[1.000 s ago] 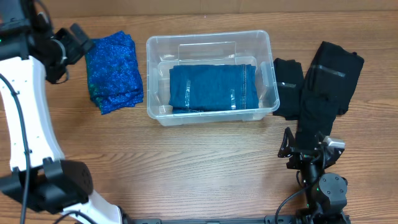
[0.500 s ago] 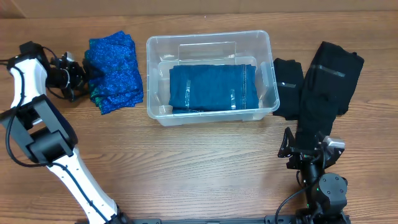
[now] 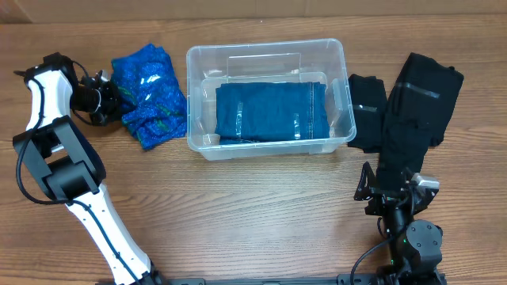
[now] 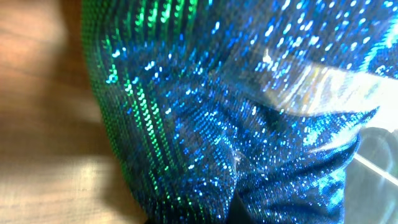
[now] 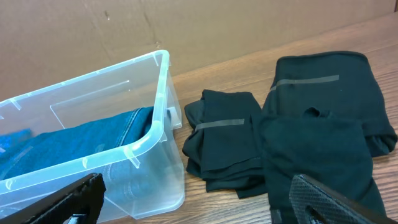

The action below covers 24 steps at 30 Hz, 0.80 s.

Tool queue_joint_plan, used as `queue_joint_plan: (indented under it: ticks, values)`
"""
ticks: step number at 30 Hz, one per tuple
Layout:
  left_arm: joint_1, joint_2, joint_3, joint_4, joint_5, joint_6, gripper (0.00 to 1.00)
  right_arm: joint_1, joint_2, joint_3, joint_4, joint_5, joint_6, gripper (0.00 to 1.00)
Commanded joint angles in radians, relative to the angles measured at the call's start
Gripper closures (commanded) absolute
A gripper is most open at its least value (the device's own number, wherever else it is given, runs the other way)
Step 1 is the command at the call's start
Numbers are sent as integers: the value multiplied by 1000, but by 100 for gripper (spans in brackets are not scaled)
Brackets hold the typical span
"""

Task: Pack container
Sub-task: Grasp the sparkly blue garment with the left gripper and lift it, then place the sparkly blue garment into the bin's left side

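I should lift the cloth over the container's side with my left gripper, because that side stands between the cloth and the folded denim's nearest end (image 3: 231,111). I should then lower the cloth onto that end and release it.
The container (image 3: 265,47) is a clear plastic bin at the table's middle, with folded blue denim (image 3: 269,111) lying flat inside. To its left lies a blue-green sequined cloth (image 3: 150,95), bunched up. My left gripper (image 3: 117,99) is at the cloth's left edge, shut on it. The sparkly cloth (image 4: 236,112) fills the left wrist view and hides the fingers. My right gripper (image 3: 388,194) rests near the front right, open and holding nothing. Its fingers (image 5: 74,196) stand wide apart before the container's corner (image 5: 149,140).
Folded black garments (image 3: 412,103) lie right of the container, also seen in the right wrist view (image 5: 298,137). The left arm's white links (image 3: 47,103) stretch along the table's left side. Bare wood runs along the front.
The left gripper moved to the sequined cloth's left edge and shut on it. The cloth is now rumpled and shifted toward the container. The right arm has not moved.
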Motion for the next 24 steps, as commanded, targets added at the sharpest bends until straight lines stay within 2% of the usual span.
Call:
queue_joint_plan:
  ticks: [1,2,7,13,16,20,24]
  values:
    - [-4,-75,179,-164,12,49,96,-6,-9,-4,5,-5,4,0]
    - [-14,-121,238,-230,61,61,96,-6,-9,-4,5,-5,4,0]
    - [-105,-370,412,-384,70,47,96,-6,-9,-4,5,-5,4,0]
    - [-340,-642,432,-325,45,-92,96,-6,-9,-4,5,-5,4,0]
    - [-533,-678,431,-224,-94,-203,96,-6,-9,-4,5,-5,4,0]
    - [-739,-602,426,-127,-449,-394,96,-6,-9,-4,5,-5,4,0]
    - [-820,-454,416,-108,-544,-547,96,-6,-9,-4,5,-5,4,0]
